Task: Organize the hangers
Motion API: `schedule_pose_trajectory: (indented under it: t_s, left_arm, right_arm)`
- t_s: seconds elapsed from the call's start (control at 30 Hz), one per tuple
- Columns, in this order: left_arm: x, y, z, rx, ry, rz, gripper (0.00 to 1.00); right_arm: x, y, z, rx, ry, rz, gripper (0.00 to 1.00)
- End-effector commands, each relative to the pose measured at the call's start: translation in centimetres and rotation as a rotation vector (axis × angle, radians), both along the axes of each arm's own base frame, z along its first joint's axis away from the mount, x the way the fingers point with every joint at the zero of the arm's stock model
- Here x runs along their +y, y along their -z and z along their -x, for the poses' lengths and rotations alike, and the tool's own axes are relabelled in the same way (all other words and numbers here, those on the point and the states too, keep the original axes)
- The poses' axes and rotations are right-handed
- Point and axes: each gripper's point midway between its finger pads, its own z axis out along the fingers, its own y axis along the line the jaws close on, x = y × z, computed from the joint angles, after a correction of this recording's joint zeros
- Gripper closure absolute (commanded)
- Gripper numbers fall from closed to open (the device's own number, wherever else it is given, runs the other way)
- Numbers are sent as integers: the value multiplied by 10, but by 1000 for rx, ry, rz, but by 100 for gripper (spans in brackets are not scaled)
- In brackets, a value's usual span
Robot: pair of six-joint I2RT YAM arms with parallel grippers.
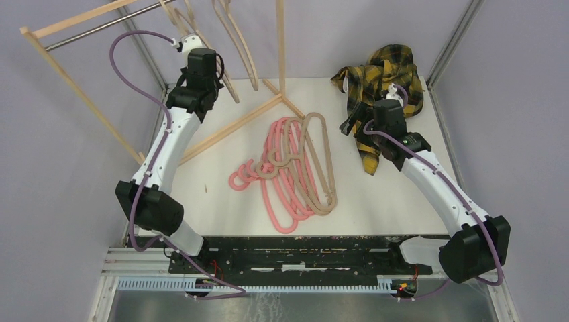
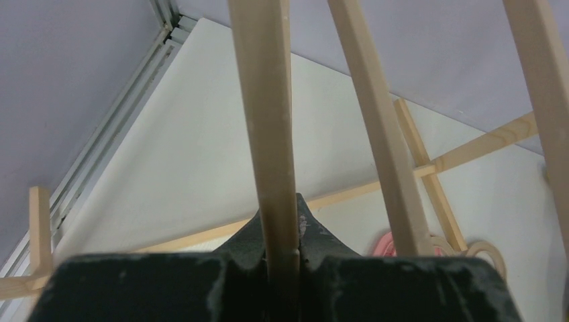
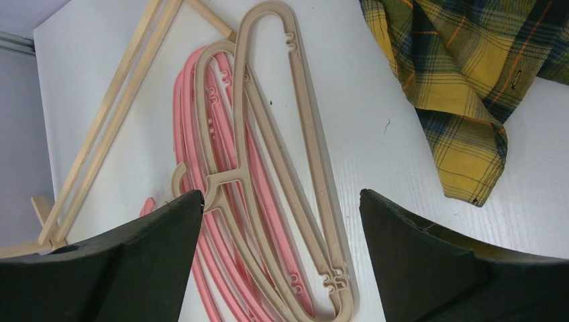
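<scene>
The left gripper needs to carry the beige hanger along the rack's bar, to the right in the top view and slightly outward, because other beige hangers already hang there.
A pile of hangers lies on the white table (image 1: 215,181), several pink (image 1: 285,201) and several beige (image 1: 319,168). More beige hangers (image 1: 240,50) hang from the rack rail. My left gripper (image 1: 190,45) is raised by the rail. In the left wrist view it (image 2: 282,221) is shut on the bar of a beige hanger (image 2: 272,121), with another beige hanger (image 2: 379,121) just right of it. My right gripper (image 1: 354,127) hovers open and empty right of the pile. In the right wrist view it (image 3: 282,198) is above the beige (image 3: 292,134) and pink hangers (image 3: 184,114).
The wooden rack (image 1: 74,87) with its metal rail (image 1: 100,27) stands at the back left, and its base bars (image 1: 235,127) run across the table. A yellow plaid shirt (image 1: 386,74) lies crumpled at the back right, also in the right wrist view (image 3: 470,67).
</scene>
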Motion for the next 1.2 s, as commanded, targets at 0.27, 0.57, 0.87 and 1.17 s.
schedule_pose_trajectory:
  t_s: [0.27,0.57,0.87,1.17]
  left_arm:
    - [-75,8,-13,72,280,6,97]
    - [-130,12,-24,116,427,-2,97]
    - [-158,20,-45,143,490,-3,97]
    - [-149,-18,-26,20,514,-3,77]
  right_arm:
    - [-5,-15,-11,-55,16,-28,6]
    - [-12,-14,-8,-57,29,-38,6]
    - [-19,-18,-6,-64,32,-52,4]
    - [-17,-13,-5,-45,10,-54,1]
